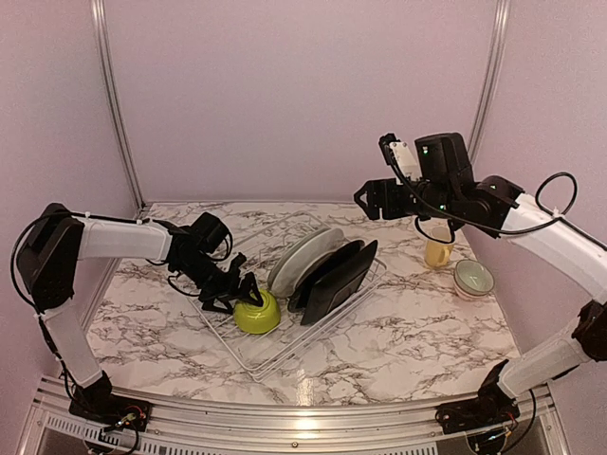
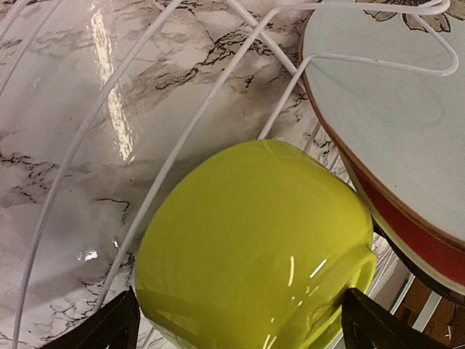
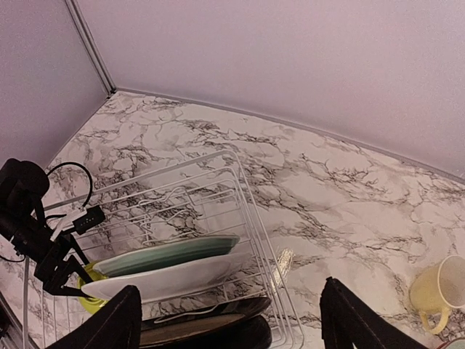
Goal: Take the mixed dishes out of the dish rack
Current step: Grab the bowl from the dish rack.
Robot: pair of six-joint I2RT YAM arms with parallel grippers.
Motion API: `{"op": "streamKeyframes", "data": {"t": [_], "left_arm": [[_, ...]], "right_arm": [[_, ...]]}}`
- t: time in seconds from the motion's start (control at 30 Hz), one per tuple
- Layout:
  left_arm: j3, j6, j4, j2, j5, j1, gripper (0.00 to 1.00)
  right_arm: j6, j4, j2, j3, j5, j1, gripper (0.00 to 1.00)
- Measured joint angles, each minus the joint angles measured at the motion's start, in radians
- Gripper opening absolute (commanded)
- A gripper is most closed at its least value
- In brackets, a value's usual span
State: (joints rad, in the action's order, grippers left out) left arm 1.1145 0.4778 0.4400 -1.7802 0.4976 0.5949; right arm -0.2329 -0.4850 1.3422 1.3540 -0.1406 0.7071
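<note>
The robot will next tilt its left gripper flatter and shift it toward the plates to close on the bowl's plate-side edge, to the gripper's right in the top view.
The white wire dish rack (image 1: 275,355) lies mid-table. In it, round whitish plates (image 1: 303,258) and black squarish plates (image 1: 334,277) stand on edge, and a lime-green bowl (image 1: 257,313) lies tipped at the near left. My left gripper (image 1: 228,289) is low in the rack, open wide. Up close, the lime-green bowl (image 2: 251,247) fills the space between its fingertips (image 2: 109,327). My right gripper (image 1: 365,199) hangs open high above the rack's far right, nothing between its fingers (image 3: 356,320). A pale yellow mug (image 1: 438,252) and a pale grey-green bowl (image 1: 473,278) stand on the table to the right.
A pale plate (image 2: 392,123) with a red-brown edge leans just right of the bowl, behind rack wires. From above I see the rack (image 3: 240,196), the plates (image 3: 167,265), the mug (image 3: 436,287) and the left arm (image 3: 29,218). Pink walls close the back and sides.
</note>
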Motion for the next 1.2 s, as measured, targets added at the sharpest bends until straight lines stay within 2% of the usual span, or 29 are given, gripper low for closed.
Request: {"op": "streamKeyframes", "data": {"t": [0.53, 0.7, 0.97, 1.2], "left_arm": [[-0.079, 0.105, -0.136, 0.030, 0.042, 0.008, 0.96], [-0.088, 0.118, -0.151, 0.053, 0.036, 0.007, 0.99], [-0.124, 0.148, -0.175, 0.114, 0.043, 0.007, 0.87], [-0.197, 0.201, -0.263, 0.144, 0.095, 0.003, 0.79]], "right_arm": [[-0.003, 0.029, 0.000, -0.031, 0.008, 0.000, 0.81], [-0.004, 0.033, 0.000, -0.033, 0.010, 0.000, 0.81], [-0.004, 0.036, -0.001, -0.037, 0.013, 0.000, 0.81], [-0.004, 0.036, -0.001, -0.037, 0.027, 0.000, 0.80]]}}
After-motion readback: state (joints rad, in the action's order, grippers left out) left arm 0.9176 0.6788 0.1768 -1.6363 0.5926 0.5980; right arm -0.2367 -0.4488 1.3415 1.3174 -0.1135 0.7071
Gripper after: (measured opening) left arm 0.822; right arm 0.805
